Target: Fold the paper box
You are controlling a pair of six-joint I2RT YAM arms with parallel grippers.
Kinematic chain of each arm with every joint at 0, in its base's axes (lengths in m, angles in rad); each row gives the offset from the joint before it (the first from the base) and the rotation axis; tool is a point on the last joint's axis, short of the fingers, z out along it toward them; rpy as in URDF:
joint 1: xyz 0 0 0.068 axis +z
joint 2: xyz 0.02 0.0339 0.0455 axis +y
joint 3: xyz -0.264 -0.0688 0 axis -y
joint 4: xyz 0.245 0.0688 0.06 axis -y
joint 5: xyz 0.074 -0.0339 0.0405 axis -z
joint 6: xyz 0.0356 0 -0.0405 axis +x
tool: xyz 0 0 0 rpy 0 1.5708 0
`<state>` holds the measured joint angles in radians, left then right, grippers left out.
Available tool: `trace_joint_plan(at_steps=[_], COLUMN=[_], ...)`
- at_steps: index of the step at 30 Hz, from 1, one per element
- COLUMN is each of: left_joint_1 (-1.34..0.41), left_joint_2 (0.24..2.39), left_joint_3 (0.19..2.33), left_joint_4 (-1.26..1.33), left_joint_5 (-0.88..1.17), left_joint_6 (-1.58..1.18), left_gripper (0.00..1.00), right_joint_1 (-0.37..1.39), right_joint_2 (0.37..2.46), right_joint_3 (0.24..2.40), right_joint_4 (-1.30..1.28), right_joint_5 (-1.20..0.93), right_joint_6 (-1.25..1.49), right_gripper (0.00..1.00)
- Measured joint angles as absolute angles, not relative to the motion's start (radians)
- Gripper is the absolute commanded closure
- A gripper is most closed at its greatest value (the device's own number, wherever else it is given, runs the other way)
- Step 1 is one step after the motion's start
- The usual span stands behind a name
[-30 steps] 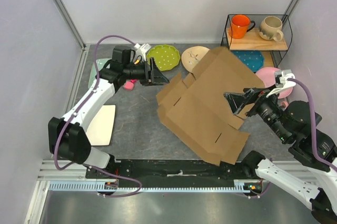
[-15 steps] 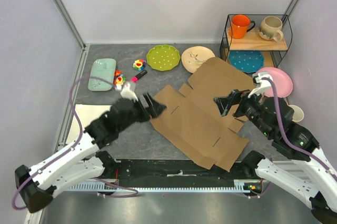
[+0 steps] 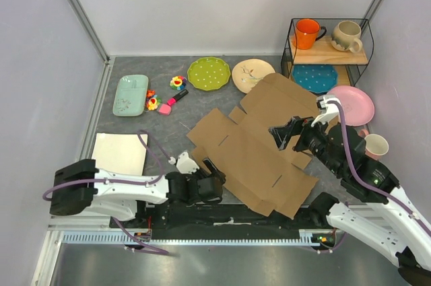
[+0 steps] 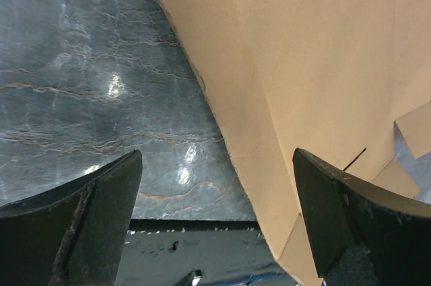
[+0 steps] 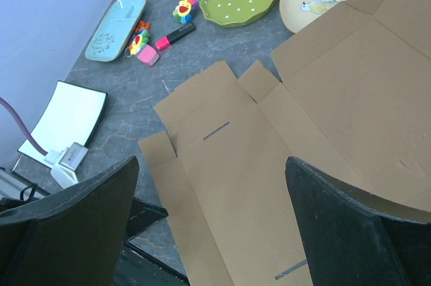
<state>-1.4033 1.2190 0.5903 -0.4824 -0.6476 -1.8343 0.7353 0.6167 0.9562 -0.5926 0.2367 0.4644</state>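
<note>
My open left gripper comes down onto the cardboard's near edge (image 3: 227, 184) (image 4: 234, 155) next and closes there, as that edge still lies just beyond its fingertips, in view between the two fingers.
The paper box (image 3: 259, 145) is a flat brown cardboard die-cut with flaps and slits, lying unfolded across the middle of the table. My left gripper (image 3: 210, 168) sits low by the near edge, at the sheet's left front edge. It is open in the left wrist view (image 4: 215, 232), with the cardboard (image 4: 303, 64) running past its right finger (image 4: 363, 225). My right gripper (image 3: 281, 136) hovers above the sheet's right part, open and empty. The right wrist view (image 5: 212, 225) looks down on the cardboard (image 5: 283, 151).
Along the back lie a pale green tray (image 3: 130, 95), small toys and a marker (image 3: 168, 101), a green plate (image 3: 209, 73) and a cream plate (image 3: 250, 74). A white tray (image 3: 120, 153) lies left. A wire shelf (image 3: 329, 57) holds mugs and a blue plate; a pink plate (image 3: 353, 104) is beside it.
The cardboard, earlier tilted up, now lies flat. My left arm has swung from the back left down to the near edge and its gripper has stayed open. The right gripper shifted slightly left.
</note>
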Motion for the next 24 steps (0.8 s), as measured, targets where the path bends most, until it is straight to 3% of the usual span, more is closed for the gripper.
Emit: trace_joint_plan(at_steps=[3, 7, 16, 19, 22, 24], left_joint_1=[-1.407, -1.407, -1.391, -1.380, -1.361, -1.345], left_joint_2=[1.274, 1.299, 1.424, 1.457, 1.478, 1.481], left_joint_3=[0.586, 0.543, 0.468, 0.443, 0.414, 0.395], left_joint_4=[-0.436, -0.298, 0.046, 0.146, 0.222, 0.249], left_joint_5=[-0.664, -0.691, -0.694, -0.683, -0.664, -0.645], left_joint_6=[-1.891, -1.927, -1.933, -1.931, -1.921, -1.897], left_gripper=[0.02, 0.18, 0.44, 0.60, 0.87, 0.98], right_joint_1=[0.735, 0.735, 0.735, 0.735, 0.735, 0.735], right_joint_2=[0.601, 0.577, 0.610, 0.629, 0.644, 0.647], right_joint_3=[0.950, 0.945, 0.926, 0.922, 0.920, 0.913], right_joint_4=[-0.595, -0.599, -0.599, -0.598, -0.592, -0.589], right_joint_5=[0.239, 0.244, 0.241, 0.239, 0.235, 0.233], right_joint_6=[0.467, 0.467, 0.466, 0.466, 0.466, 0.466], right_gripper=[0.02, 0.02, 0.02, 0.02, 0.02, 0.02])
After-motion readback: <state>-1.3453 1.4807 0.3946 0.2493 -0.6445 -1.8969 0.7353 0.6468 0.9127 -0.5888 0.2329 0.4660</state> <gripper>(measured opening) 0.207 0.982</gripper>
